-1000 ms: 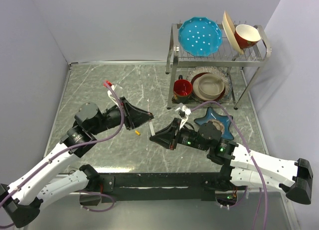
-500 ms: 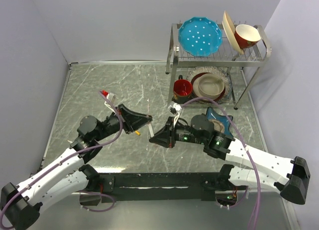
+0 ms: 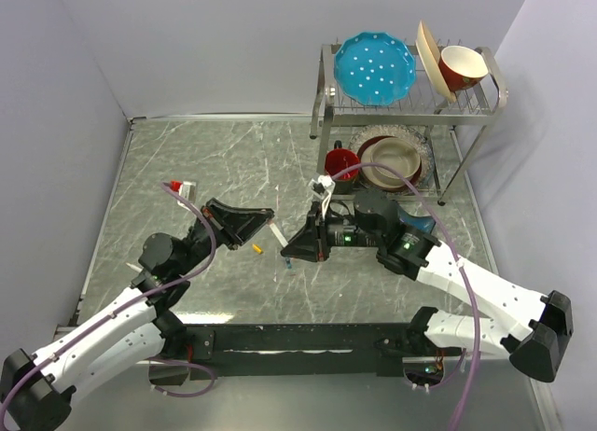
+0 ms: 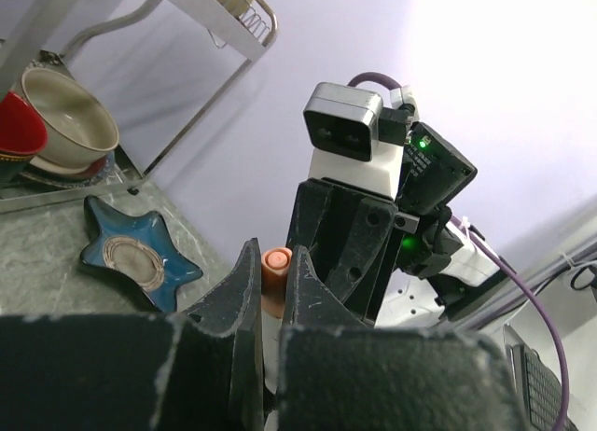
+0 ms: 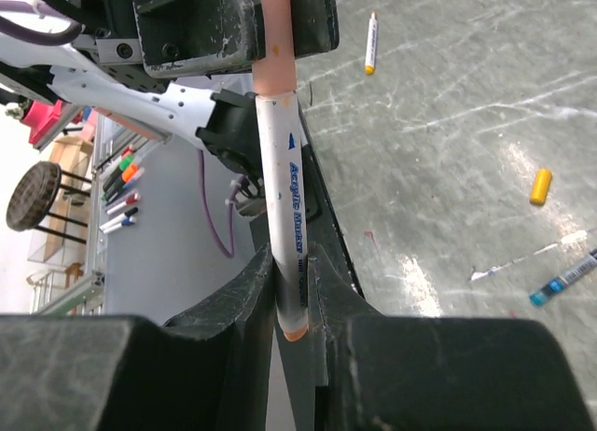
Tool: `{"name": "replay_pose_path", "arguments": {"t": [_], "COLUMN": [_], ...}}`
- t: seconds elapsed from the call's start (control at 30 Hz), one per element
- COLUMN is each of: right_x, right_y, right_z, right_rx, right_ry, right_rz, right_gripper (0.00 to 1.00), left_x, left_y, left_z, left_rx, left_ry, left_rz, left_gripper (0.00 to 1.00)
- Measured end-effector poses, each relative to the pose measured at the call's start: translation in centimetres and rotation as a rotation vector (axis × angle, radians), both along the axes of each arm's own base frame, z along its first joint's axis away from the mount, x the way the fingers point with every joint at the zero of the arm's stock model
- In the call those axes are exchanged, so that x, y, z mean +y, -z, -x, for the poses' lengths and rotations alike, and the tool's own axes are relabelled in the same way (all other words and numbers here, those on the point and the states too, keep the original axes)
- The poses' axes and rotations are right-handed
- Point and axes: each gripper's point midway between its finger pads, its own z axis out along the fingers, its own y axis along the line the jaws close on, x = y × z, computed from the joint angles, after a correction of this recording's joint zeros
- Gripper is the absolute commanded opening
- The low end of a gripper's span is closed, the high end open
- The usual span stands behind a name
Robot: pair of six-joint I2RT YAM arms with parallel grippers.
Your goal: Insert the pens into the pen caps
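My left gripper tilts and lowers next to release the capped pen on the tabletop beside the yellow-orange cap, since that clear spot lies below my gripper.
My right gripper (image 5: pixel 294 263) is shut on the lower end of a white pen (image 5: pixel 282 179) printed "Acrylic Marker". The pen's far end sits in a salmon-pink cap (image 5: pixel 275 48), which my left gripper (image 4: pixel 272 254) is shut on. In the left wrist view the cap (image 4: pixel 277 261) pokes out between the jaws. From above, the two grippers (image 3: pixel 264 220) (image 3: pixel 290 248) meet tip to tip with the pen (image 3: pixel 277 235) between them. A yellow-orange cap (image 3: pixel 257 249) (image 5: pixel 540 186) and a blue-teal pen (image 5: pixel 564 280) lie on the table. A second white pen (image 5: pixel 371 41) lies farther off.
A metal dish rack (image 3: pixel 328 95) at the back right holds a blue plate (image 3: pixel 374 68), bowls and a red mug (image 3: pixel 341 164). A blue star-shaped dish (image 4: pixel 138 252) lies in front of it, under my right arm. Grey walls close in the left and right sides.
Both arms have shifted: the left wrist has moved toward the front and leftward, and the right wrist has moved toward the back and left. The gripper tips stay together around the pen and cap.
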Motion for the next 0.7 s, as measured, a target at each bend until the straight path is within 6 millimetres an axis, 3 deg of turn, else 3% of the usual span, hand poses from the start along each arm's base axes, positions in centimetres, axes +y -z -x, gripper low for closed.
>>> {"name": "replay_pose_path", "arguments": {"t": [0.33, 0.7], "right_x": [-0.1, 0.3], "right_y": [-1.2, -0.2], "right_z": [-1.9, -1.6], "right_rx": [-0.009, 0.062], "right_ry": [-0.01, -0.058], "right_rz": [0.042, 0.064], "right_gripper": [0.0, 0.0], "left_x": [0.8, -0.8], "left_y": [-0.3, 0.2], "left_z": [-1.3, -1.8], "left_rx": [0.043, 0.098], "left_ry": [-0.083, -0.108], "left_rz": [0.077, 0.104], "left_gripper": [0.01, 0.01]}}
